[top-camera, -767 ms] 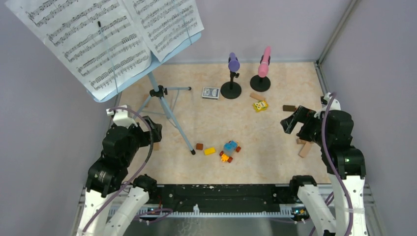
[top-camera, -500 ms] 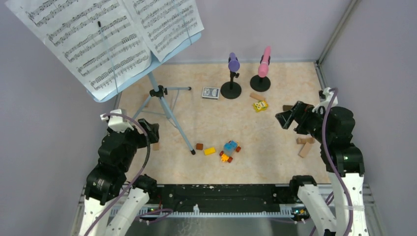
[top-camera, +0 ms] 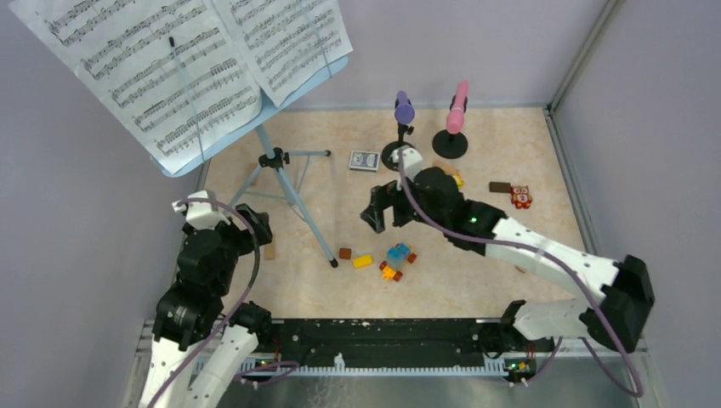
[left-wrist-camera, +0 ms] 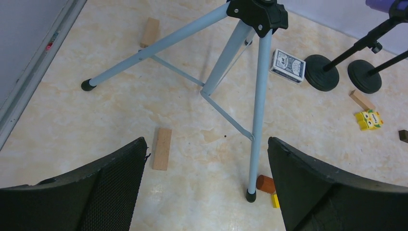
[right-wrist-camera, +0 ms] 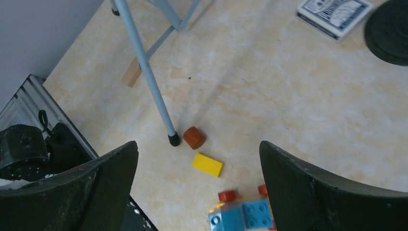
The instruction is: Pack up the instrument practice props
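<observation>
My right gripper is to move outward and to the left in the top view next, onto the music desk's front leg below the black joint (top-camera: pixel 284 180), where the leg is bare.
The pale blue music desk (top-camera: pixel 299 87) stands at the back left on its tripod legs (top-camera: pixel 290 193), with white sheet-music pages (top-camera: pixel 170 59) spread on it. A purple microphone (top-camera: pixel 404 109) and a pink microphone (top-camera: pixel 458 106) sit upright in two black round-based holders (top-camera: pixel 400 155) (top-camera: pixel 450 144). My right gripper (top-camera: pixel 379 209) hangs open over the middle of the floor, right of the tripod's front foot (right-wrist-camera: pixel 173 140), with nothing between its fingers. My left gripper (top-camera: pixel 253 224) is open and empty at the left, facing the tripod legs (left-wrist-camera: pixel 257 96).
A blue-white card box (top-camera: pixel 365 160) lies left of the purple microphone's holder. Toy bricks (top-camera: pixel 397 257), a yellow brick (right-wrist-camera: pixel 208 164) and a brown peg (right-wrist-camera: pixel 194 137) lie near the tripod foot. Wooden blocks (left-wrist-camera: pixel 162 148) lie by the left gripper. Walls close in on three sides.
My right arm has swung from the right side out to the middle of the floor, reaching leftward. The left gripper has barely shifted. Both stay open.
</observation>
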Motion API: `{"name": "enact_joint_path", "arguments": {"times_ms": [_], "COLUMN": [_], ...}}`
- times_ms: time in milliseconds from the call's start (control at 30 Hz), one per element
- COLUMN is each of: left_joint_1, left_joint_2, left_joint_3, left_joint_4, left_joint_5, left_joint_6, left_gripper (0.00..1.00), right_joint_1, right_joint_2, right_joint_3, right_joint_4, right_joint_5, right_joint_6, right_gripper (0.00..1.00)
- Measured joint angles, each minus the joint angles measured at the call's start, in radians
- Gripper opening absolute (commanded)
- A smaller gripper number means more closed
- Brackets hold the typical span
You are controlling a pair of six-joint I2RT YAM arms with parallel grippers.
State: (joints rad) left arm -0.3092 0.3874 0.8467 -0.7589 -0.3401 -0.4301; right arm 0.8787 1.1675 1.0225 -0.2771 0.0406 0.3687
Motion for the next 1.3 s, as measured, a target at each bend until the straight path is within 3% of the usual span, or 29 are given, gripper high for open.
{"name": "enact_joint_path", "arguments": {"times_ms": [133,433,867,1300], "left_joint_1": [0.000,0.003,0.050,0.062], "left_joint_2": [-0.017,-0.051,-0.077,-0.097], "left_joint_3": [-0.005,-0.008,-0.021,-0.032], "left_joint_4": [-0.001,-0.002,0.000,0.004], "left_joint_5": [-0.028,-0.055,-0.061,-0.057], "left_joint_6": [-0.016,-0.033,-0.039,-0.038], "left_gripper": [0.99,0.99,0.99,0.98], "right_joint_1": [0.049,0.063,0.081,0.126], "right_joint_2": [0.181,0.531,0.786,1.001], "right_joint_3": [0.024,0.243,0.446,0.591], "right_joint_4": [0.203,0.578,0.731,0.795], "right_joint_5": [-0.034,-0.224,-0.270,-0.011], "right_joint_6": [-0.021,-0.058,-0.086,-0.127], "right_gripper": [0.92,0.86,0.83,0.65]}}
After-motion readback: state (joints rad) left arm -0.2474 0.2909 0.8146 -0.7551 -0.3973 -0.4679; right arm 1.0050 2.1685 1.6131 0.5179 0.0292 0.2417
